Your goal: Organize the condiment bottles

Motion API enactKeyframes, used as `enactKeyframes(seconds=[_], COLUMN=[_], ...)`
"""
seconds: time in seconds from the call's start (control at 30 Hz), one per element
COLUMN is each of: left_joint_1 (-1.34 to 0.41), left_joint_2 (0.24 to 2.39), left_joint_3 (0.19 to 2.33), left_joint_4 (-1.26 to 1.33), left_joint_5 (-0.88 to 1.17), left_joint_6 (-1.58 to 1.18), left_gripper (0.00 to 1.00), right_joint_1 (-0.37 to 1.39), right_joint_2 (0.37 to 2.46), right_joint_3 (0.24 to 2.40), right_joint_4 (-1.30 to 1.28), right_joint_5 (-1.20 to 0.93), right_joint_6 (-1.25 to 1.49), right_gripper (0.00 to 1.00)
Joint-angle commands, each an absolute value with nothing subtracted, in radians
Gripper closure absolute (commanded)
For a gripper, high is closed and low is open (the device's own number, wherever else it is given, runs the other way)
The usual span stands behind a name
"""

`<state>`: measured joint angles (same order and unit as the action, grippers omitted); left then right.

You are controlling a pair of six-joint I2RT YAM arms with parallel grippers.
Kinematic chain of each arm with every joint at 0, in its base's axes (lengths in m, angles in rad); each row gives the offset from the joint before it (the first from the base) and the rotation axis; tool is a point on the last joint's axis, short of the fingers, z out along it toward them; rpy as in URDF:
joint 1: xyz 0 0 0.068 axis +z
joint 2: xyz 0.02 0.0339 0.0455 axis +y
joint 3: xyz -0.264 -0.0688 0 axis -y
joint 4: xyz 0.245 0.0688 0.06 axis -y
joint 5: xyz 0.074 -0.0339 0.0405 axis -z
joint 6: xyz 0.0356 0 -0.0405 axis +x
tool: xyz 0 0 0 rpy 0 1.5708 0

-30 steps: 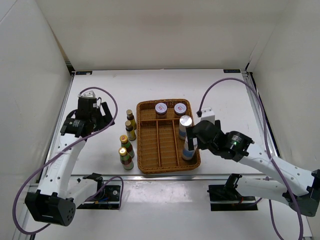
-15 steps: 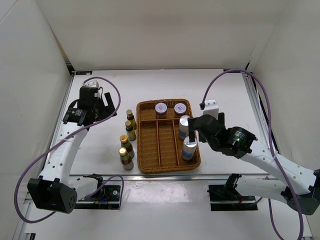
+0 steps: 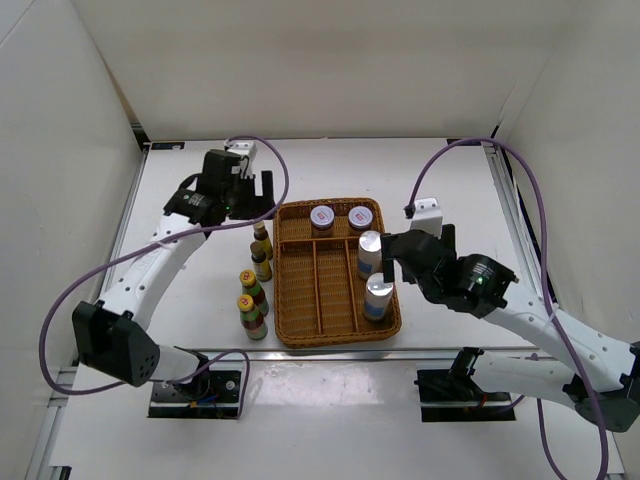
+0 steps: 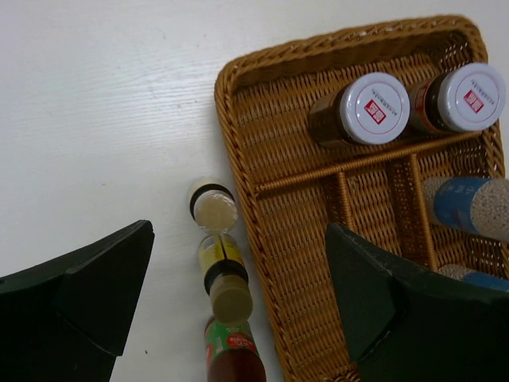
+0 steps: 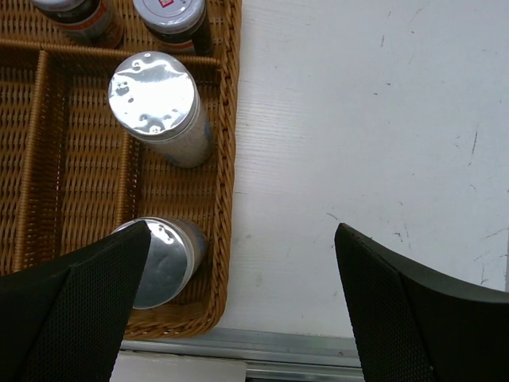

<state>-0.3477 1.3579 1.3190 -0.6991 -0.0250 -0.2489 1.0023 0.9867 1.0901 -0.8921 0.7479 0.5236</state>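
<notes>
The farthest bottle's gold cap (image 3: 259, 227) (image 4: 215, 212) sits below, already between the open fingers of my left gripper, so they will next go down on either side of it and close.
The wicker tray (image 3: 300, 290) holds two purple-lidded jars (image 3: 322, 216) (image 3: 360, 216) in its far section and two silver-capped bottles (image 3: 371, 243) (image 3: 379, 292) upright in its right lane. Four dark gold-capped bottles (image 3: 261, 231) (image 3: 262, 258) (image 3: 252, 286) (image 3: 250, 312) stand in a row on the table left of the tray. My left gripper (image 3: 250, 198) is open and empty above the far end of that row; the left wrist view shows two gold caps (image 4: 213, 208) (image 4: 229, 294) between its fingers. My right gripper (image 3: 394, 262) is open and empty, just right of the silver-capped bottles (image 5: 153, 86) (image 5: 163, 259).
The tray's left and middle lanes (image 3: 320, 285) hold nothing. White walls enclose the table on three sides. A metal rail (image 5: 318, 350) runs along the near table edge close to the tray's front corner.
My left arm swung from the table's left side to above the dark bottles by the tray's far-left corner. My right gripper drew back to the right from the near silver-capped bottle.
</notes>
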Motion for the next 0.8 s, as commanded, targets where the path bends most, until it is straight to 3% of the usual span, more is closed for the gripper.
enactKeyframes(seconds=[0.0,0.5,0.77], left_joint_1=[-0.368,-0.368,-0.368], left_joint_2=[1.377,1.486,1.468], left_joint_3=[1.345,1.306,1.221], left_joint_4=[-0.681,-0.632,-0.641], left_joint_5=[-0.023,-0.032,-0.043], left_joint_6=[-0.222,-0.255,-0.275], left_gripper=[0.0,0.14,0.15], right_joint_1=[0.997,0.997,0.997], right_joint_2=[0.956,0.937,0.937], right_joint_3=[1.082,1.054,1.035], right_joint_4=[-0.899,-0.908,-0.917], right_joint_5=[0.799,0.838,0.847], right_joint_6=[0.522,0.54,0.549], right_gripper=[0.0,0.0,0.0])
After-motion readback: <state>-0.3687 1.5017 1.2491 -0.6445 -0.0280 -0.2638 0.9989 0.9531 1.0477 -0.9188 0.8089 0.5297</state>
